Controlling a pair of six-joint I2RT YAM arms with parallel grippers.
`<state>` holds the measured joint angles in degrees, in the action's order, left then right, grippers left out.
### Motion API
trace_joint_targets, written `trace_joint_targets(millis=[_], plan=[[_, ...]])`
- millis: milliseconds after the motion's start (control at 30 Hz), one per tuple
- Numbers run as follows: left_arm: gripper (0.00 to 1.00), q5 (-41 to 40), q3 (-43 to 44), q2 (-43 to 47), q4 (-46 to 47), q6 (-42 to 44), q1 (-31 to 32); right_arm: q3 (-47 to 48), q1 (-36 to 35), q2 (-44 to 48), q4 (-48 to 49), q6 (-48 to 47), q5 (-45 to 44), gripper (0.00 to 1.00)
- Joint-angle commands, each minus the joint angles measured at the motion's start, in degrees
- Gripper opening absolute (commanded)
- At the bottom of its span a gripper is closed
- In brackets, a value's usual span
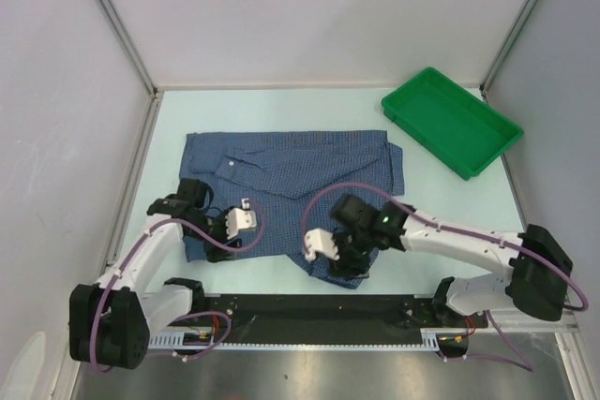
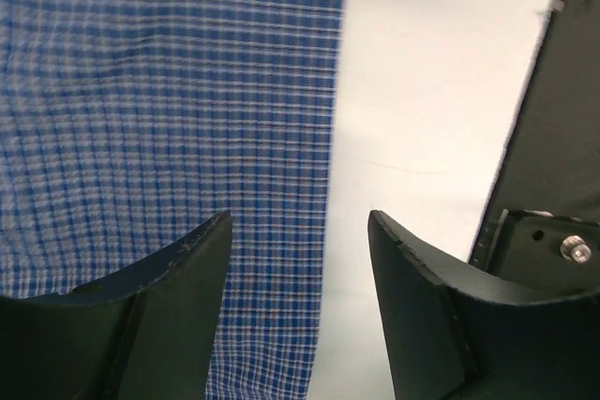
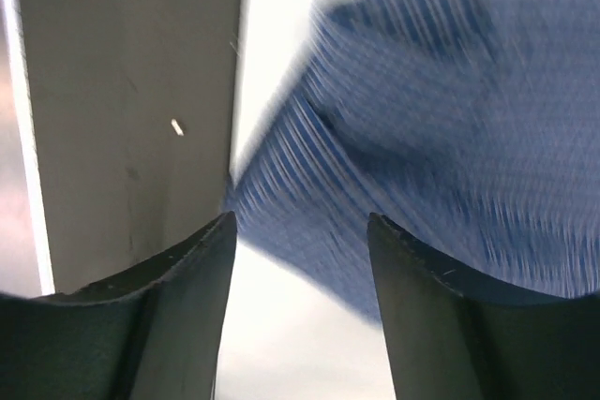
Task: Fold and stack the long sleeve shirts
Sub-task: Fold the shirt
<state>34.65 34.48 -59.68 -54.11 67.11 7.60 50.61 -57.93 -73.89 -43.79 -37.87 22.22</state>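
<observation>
The left gripper moves down and to its left in the top view next, astride the edge of the shirt's hem corner (image 1: 192,254). The corner lies that way.
The blue checked long sleeve shirt (image 1: 291,185) lies spread on the pale table, partly folded, with a sleeve cuff near the left middle. My left gripper (image 1: 217,236) is open over the shirt's near left hem; in the left wrist view the cloth edge (image 2: 169,138) runs between the fingers (image 2: 159,316), with bare table to the right. My right gripper (image 1: 347,267) is open over the shirt's near right corner; the right wrist view shows the blurred cloth (image 3: 431,119) just beyond the open fingers (image 3: 441,316). Neither gripper holds anything.
A green plastic tray (image 1: 452,121) stands at the back right, empty. Grey walls with metal posts close in the left, right and back sides. A black rail (image 1: 309,311) runs along the table's near edge, also seen in the left wrist view (image 2: 553,166).
</observation>
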Motion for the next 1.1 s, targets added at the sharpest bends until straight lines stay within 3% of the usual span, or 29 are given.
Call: trace_joint_targets(millis=[0, 133, 233, 467, 567, 600, 700, 733, 767, 900, 1067], plan=[[0.65, 3.57, 1.29, -0.70, 6.55, -7.60, -4.86, 3.17, -11.46, -4.41, 10.20, 4.90, -7.26, 0.60], [0.64, 7.53, 3.92, -4.03, 5.59, -10.77, -13.90, 5.73, -16.33, -9.69, 15.30, 8.42, -12.02, 0.52], [0.64, 7.54, 4.37, -4.48, 5.42, -11.30, -16.55, 7.04, -17.74, -13.55, 18.56, 10.18, -14.91, 0.52], [0.66, 3.32, 4.10, -3.77, 3.41, -10.17, -16.82, 9.42, -17.66, -24.19, 20.85, 12.38, -20.28, 0.51], [0.66, 1.04, 3.49, -3.87, -1.42, -3.23, -17.35, 9.16, -16.17, -27.09, 21.03, 13.25, -20.81, 0.50], [0.66, -0.10, 2.97, -3.26, -1.96, 0.18, -17.35, 9.07, -15.73, -27.45, 21.11, 13.61, -20.72, 0.47], [0.67, -6.51, -0.19, -1.67, -1.88, 6.33, -17.44, 8.80, -13.97, -28.59, 20.94, 14.84, -19.23, 0.26], [0.67, -7.92, -1.59, -1.41, -1.88, 7.93, -17.44, 8.89, -13.79, -28.68, 20.85, 15.01, -18.71, 0.07], [0.68, -10.28, -2.13, -1.14, -1.79, 9.51, -17.44, 9.07, -13.35, -28.33, 20.42, 14.93, -18.44, 0.00], [0.69, -14.08, -3.28, -2.10, -0.65, 14.26, -17.35, 9.94, -12.47, -23.68, 18.39, 12.91, -16.16, 0.00], [0.65, -15.84, -2.14, -7.02, -0.30, 16.21, -17.35, 11.97, -8.43, -15.87, 11.73, 9.48, -6.59, 0.00]])
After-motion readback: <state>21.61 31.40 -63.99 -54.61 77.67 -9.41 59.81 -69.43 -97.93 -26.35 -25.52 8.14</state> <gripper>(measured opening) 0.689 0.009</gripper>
